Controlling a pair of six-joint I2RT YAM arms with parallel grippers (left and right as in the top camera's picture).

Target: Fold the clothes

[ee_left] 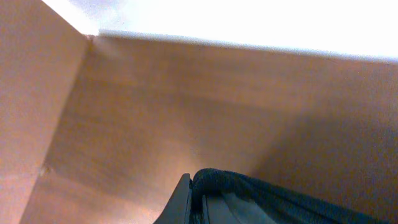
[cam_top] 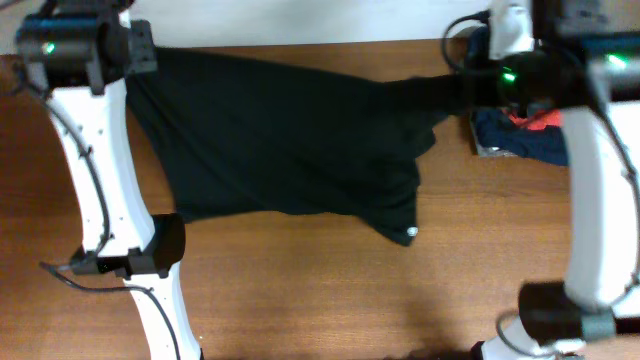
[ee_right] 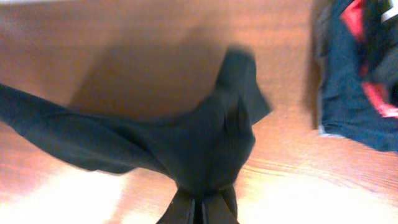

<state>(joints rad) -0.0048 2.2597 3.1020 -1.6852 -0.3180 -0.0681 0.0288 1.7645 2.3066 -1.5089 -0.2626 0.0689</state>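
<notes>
The left gripper moves down and outward to a spot well above the table by the wall next and releases, as the shirt (cam_top: pixel 290 140) still hangs stretched.
The black polo shirt (cam_top: pixel 290 140) hangs stretched between my two grippers above the wooden table, its lower part drooping toward the front with a small white spot (cam_top: pixel 411 233) near the low corner. My left gripper (cam_top: pixel 135 62) is shut on the shirt's left edge at the back left; in the left wrist view the fabric (ee_left: pixel 261 193) bunches between the jaws (ee_left: pixel 196 186). My right gripper (cam_top: pixel 462 88) is shut on the shirt's right end at the back right; in the right wrist view the cloth (ee_right: pixel 205 149) fans out from the jaws (ee_right: pixel 198 208).
A folded stack of navy and red garments (cam_top: pixel 525 135) lies at the back right, also in the right wrist view (ee_right: pixel 360 81), close to my right arm. The table's back edge (cam_top: pixel 300 45) meets a white wall. Bare wood (cam_top: pixel 350 300) lies in front.
</notes>
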